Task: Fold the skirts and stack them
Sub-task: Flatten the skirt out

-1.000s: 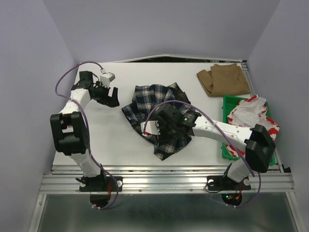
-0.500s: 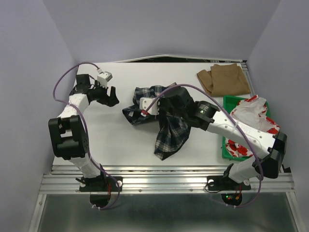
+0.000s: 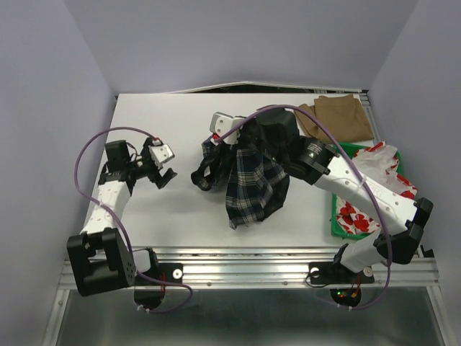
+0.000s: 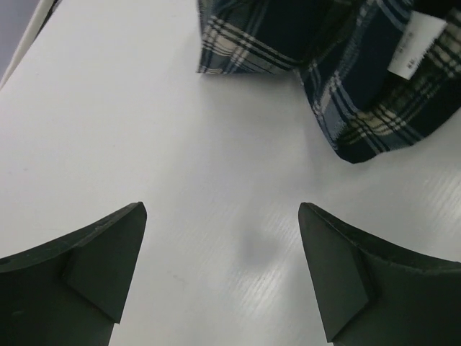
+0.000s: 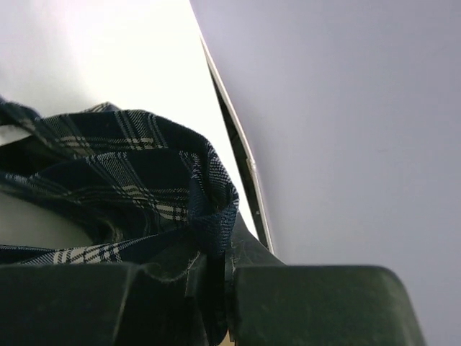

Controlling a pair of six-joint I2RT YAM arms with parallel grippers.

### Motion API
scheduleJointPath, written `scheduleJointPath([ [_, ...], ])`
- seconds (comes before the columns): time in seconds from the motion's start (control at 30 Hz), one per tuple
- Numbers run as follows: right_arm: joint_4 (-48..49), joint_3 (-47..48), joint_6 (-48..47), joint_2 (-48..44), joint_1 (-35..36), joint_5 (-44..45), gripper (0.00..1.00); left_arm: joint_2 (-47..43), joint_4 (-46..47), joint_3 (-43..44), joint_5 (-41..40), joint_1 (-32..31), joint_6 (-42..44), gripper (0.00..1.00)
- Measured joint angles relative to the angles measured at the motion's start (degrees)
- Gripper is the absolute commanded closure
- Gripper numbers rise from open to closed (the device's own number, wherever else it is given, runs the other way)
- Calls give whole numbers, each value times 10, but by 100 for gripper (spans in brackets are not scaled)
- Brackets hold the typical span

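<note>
My left gripper should move onto the plaid skirt's corner by the white label (image 3: 201, 180) (image 4: 354, 144). That corner lies to the gripper's right in the top view and sticks out nearest its fingers.
My right gripper (image 3: 245, 134) is shut on an edge of the navy-and-white plaid skirt (image 3: 252, 184) and holds it up over the middle of the table, the cloth hanging down to the surface. In the right wrist view the plaid skirt (image 5: 130, 194) bunches into the shut fingers (image 5: 288, 303). My left gripper (image 3: 164, 169) hovers low over bare table at the left, open and empty; its view shows the plaid skirt (image 4: 360, 79) ahead of the fingertips (image 4: 108, 252). The tan-brown skirt (image 3: 333, 119) lies at the back right. The white skirt with red flowers (image 3: 374, 173) lies on the green tray (image 3: 338, 155).
The green tray stands at the table's right edge under my right arm. A raised rail (image 3: 245, 256) runs along the near edge. Lilac walls close in the table on the left, back and right.
My right gripper has shut on the plaid skirt and lifted it up and toward the back. My left arm has swung from the back left toward the near left.
</note>
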Motion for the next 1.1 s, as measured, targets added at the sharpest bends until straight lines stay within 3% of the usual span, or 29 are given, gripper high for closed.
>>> scheduleJointPath([
  [0.2,14,41,0,28,-2,17,99,-21,3,-79,-17,-91,81,1],
  [0.33,23,49,0,35,-2,26,99,-59,60,-148,-52,-168,84,1],
  [0.77,28,103,10,56,-7,56,99,-60,280,-193,-123,-242,-40,3],
  [0.87,29,113,13,58,-7,60,99,-40,332,-195,-134,-262,-99,10],
  [0.97,30,116,16,59,-7,64,99,-16,366,-193,-145,-265,-156,29],
  [1.0,30,116,16,59,-7,65,99,-7,374,-191,-155,-266,-176,45],
  [1.07,30,116,18,59,-7,68,99,2,389,-189,-170,-268,-202,62],
  [1.1,30,117,18,60,-7,68,99,4,395,-188,-180,-269,-215,76],
])
